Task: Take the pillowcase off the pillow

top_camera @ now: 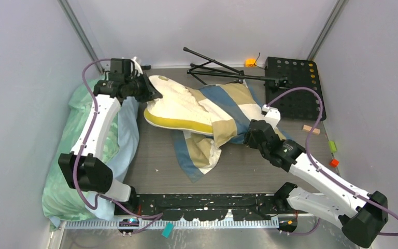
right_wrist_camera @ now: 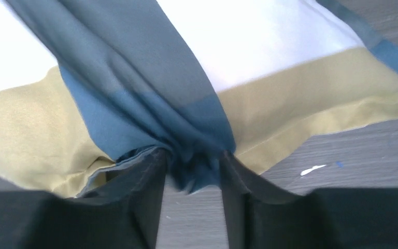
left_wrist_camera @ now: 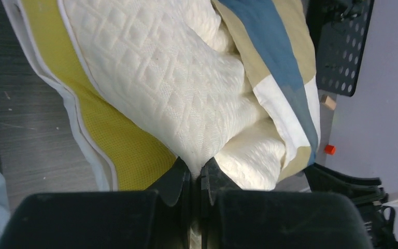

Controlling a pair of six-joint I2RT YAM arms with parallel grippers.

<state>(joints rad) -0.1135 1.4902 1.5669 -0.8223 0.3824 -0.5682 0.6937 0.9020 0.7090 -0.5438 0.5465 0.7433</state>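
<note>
The pillow has room over the bare tabletop by the yellow-green edge (top_camera: 159, 139), so the left gripper next needs to pull back with the pinched cloth and let it go there.
The cream-yellow pillow (top_camera: 179, 106) with a yellow-green edge lies mid-table, its left half bare. The blue, tan and white pillowcase (top_camera: 223, 116) still covers its right end and trails toward the front. My left gripper (top_camera: 155, 94) is at the pillow's left end. In the left wrist view it (left_wrist_camera: 197, 168) is shut on a pinch of the pillow's quilted cloth (left_wrist_camera: 176, 88). My right gripper (top_camera: 249, 136) is at the pillowcase's right side. In the right wrist view it (right_wrist_camera: 194, 168) is opening around a bunched blue fold of the pillowcase (right_wrist_camera: 150, 98), low over the table.
A mint-green pillow (top_camera: 65, 171) with light blue cloth (top_camera: 127, 135) lies along the left wall under my left arm. A black folded tripod (top_camera: 223, 70) and a black perforated board (top_camera: 295, 88) are at the back. Small blocks (top_camera: 334, 163) lie at the right.
</note>
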